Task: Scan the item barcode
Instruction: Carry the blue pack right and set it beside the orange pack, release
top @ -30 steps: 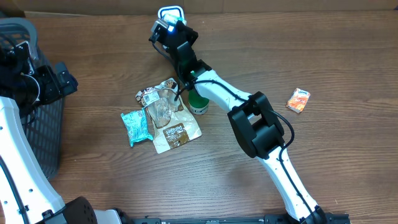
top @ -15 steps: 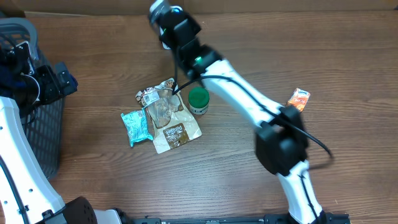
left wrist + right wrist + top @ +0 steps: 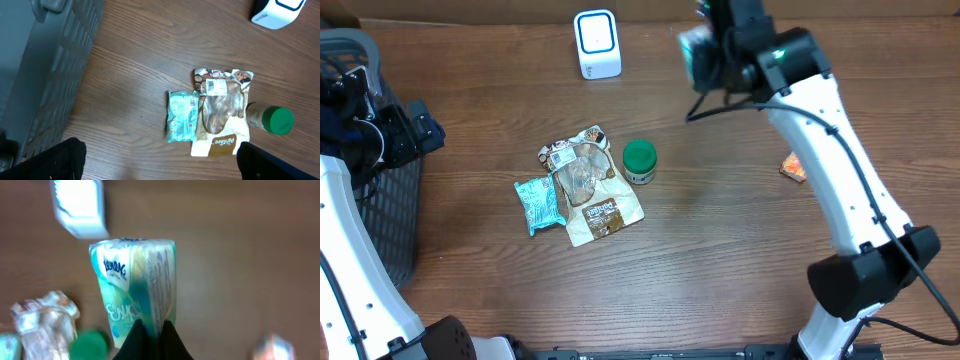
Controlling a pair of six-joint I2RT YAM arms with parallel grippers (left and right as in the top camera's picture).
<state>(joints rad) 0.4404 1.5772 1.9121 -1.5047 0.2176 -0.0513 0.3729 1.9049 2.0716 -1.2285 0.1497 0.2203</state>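
My right gripper will next move back, to the right in the overhead view, and down beside the orange packet to let go of the seam, because the bare wood there is open.
My right gripper (image 3: 152,330) is shut on a teal-and-white packet (image 3: 135,290), pinching its lower edge so it stands up in front of the wrist camera. Overhead, that gripper (image 3: 708,52) hangs blurred above the back of the table, right of the white barcode scanner (image 3: 597,44), with the packet (image 3: 694,56) in it. The scanner (image 3: 80,207) shows blurred at the upper left of the right wrist view. My left gripper (image 3: 160,170) is open and empty. It sits at the far left (image 3: 418,130) beside the basket.
A teal snack pack (image 3: 538,204), a brown-and-white pouch (image 3: 600,210) and a green-lidded jar (image 3: 639,161) lie mid-table. An orange packet (image 3: 791,168) is partly hidden behind the right arm. A dark mesh basket (image 3: 390,215) stands at the left edge.
The right arm has swung from over the scanner to the right along the back of the table, carrying the packet with it. The left arm has not moved.
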